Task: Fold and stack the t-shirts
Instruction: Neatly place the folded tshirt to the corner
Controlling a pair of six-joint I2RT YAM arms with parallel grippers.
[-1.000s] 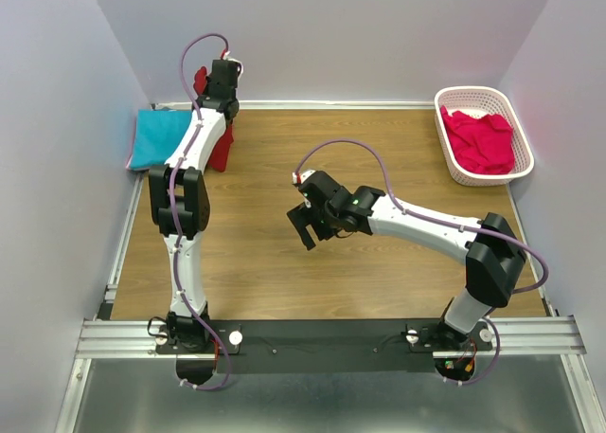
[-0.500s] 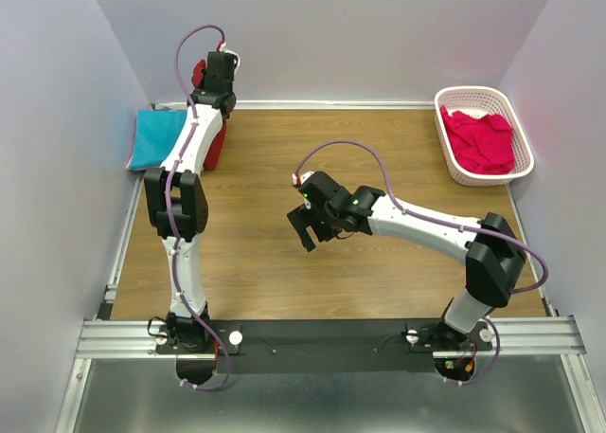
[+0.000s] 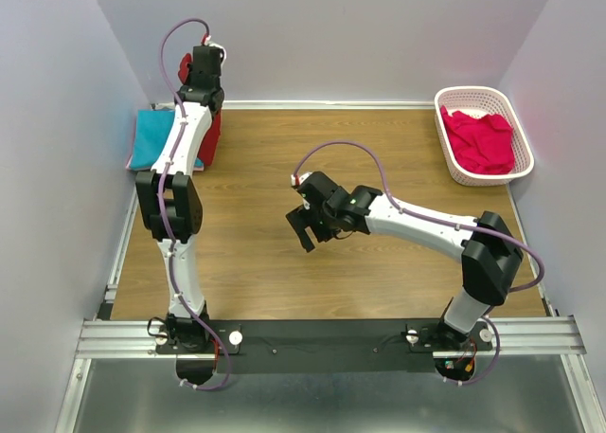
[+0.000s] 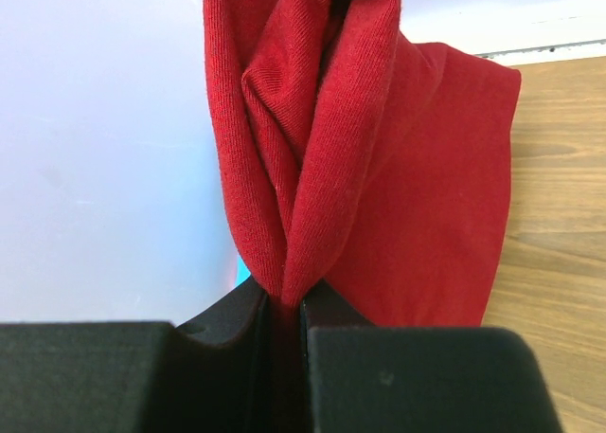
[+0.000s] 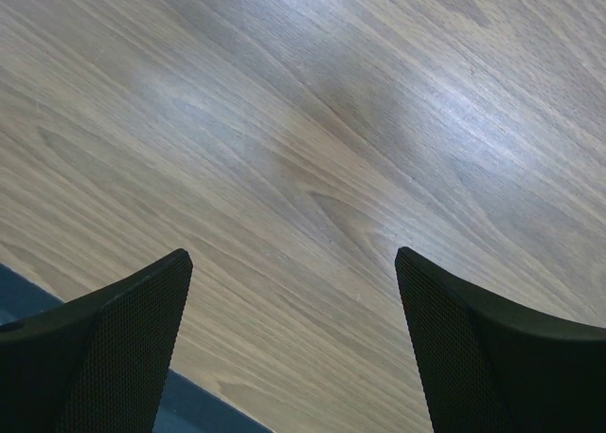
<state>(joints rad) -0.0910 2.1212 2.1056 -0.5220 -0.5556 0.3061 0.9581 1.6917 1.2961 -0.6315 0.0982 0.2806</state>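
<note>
My left gripper moves down to the left in the top view and releases the dark red t-shirt's fold next, since the folded turquoise t-shirt (image 3: 150, 137) (image 4: 242, 273) lies below it on that side.
My left gripper (image 3: 194, 71) is raised at the far left corner and is shut on the dark red t-shirt (image 3: 210, 141), which hangs from it down to the table. In the left wrist view the dark red t-shirt (image 4: 379, 158) bunches out from between the closed fingers (image 4: 284, 305). The folded turquoise t-shirt (image 3: 150, 137) lies flat by the left wall, partly behind the arm. The pinkish-red t-shirt (image 3: 483, 139) lies crumpled in the white basket (image 3: 453, 158) at the far right. My right gripper (image 3: 303, 226) is open and empty over the bare table middle (image 5: 294, 291).
Walls close in the table on the left, back and right. The wooden tabletop (image 3: 312, 272) runs to a metal rail (image 3: 322, 336) at the near edge, where both arm bases stand.
My left gripper has moved further back and to the left, lifting the dark red t-shirt higher beside the turquoise one. The right arm has barely moved.
</note>
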